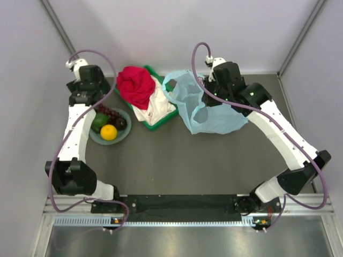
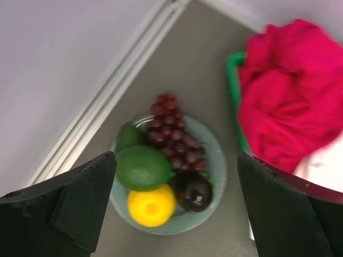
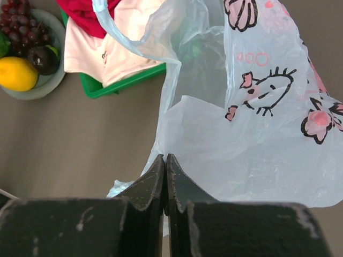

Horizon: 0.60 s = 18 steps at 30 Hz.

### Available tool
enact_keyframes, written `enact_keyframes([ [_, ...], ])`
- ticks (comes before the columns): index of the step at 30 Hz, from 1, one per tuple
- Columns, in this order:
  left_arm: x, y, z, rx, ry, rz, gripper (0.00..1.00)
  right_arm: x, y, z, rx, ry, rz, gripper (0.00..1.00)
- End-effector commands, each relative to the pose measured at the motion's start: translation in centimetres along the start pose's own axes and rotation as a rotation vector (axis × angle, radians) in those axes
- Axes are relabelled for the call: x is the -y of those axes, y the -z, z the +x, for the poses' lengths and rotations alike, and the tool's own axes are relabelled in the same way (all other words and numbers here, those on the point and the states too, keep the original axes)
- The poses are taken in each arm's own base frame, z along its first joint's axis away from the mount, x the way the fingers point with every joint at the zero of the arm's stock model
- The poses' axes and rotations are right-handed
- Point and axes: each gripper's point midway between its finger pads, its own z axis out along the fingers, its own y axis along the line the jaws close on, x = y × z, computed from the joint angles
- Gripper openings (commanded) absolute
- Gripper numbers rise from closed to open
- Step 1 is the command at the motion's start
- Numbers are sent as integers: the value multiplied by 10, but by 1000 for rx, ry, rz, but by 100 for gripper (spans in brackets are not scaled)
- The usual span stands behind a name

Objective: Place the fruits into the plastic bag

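Note:
I need to lower my left gripper toward the plate [image 1: 126, 131] next, with its open fingers on both sides of the larger green fruit [image 1: 100, 120], because that one is on top and overlaps the citrus.
The fruits lie on a grey-green plate [image 1: 126, 131] at the left: an orange-yellow citrus [image 1: 109, 132], dark purple-red grapes [image 1: 109, 112], a dark green fruit [image 1: 99, 121] and a dark round fruit [image 1: 121, 123]. My left gripper [image 1: 92, 101] hovers open above the plate; in the left wrist view its fingers flank the citrus [image 2: 151, 206], green fruit [image 2: 142, 167], grapes [image 2: 171, 131] and dark fruit [image 2: 194, 191]. The light-blue plastic bag [image 1: 211, 115] sits at the right. My right gripper [image 3: 165, 157] is shut on the bag's edge [image 3: 257, 144] and holds it raised.
A green tray [image 1: 155, 126] with a red cloth [image 1: 135, 84] and a white cloth [image 1: 155, 107] stands between plate and bag. One bag handle [image 3: 115, 32] hangs over the tray. Grey walls close in at back and sides.

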Motion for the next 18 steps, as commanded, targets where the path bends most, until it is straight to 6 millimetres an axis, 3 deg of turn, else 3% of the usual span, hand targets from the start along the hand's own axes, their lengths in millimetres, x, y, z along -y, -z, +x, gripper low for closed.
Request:
enact_keyframes([
  [1, -40, -5, 28, -93, 168, -85, 99, -2, 9, -15, 66, -29, -23, 0],
  [2, -54, -10, 31, -106, 212, -108, 99, -2, 10, -15, 70, -31, -25, 0],
  [3, -55, -13, 44, -147, 242, -86, 99, -1, 10, -14, 70, -32, -27, 0],
  [5, -66, -18, 49, -157, 268, -105, 99, -1, 12, -15, 82, -40, -29, 0],
  [8, -70, -28, 53, -167, 268, -79, 99, 4, 11, -16, 85, -49, -27, 0],
  [10, -64, -35, 67, -223, 306, -31, 99, 8, 11, -17, 83, -57, -29, 0],
  [15, -78, -49, 109, -320, 388, -56, 99, 12, 10, -22, 96, -60, -33, 0],
  [18, -77, -56, 118, -324, 438, -33, 99, 14, 9, -24, 86, -60, -38, 0],
])
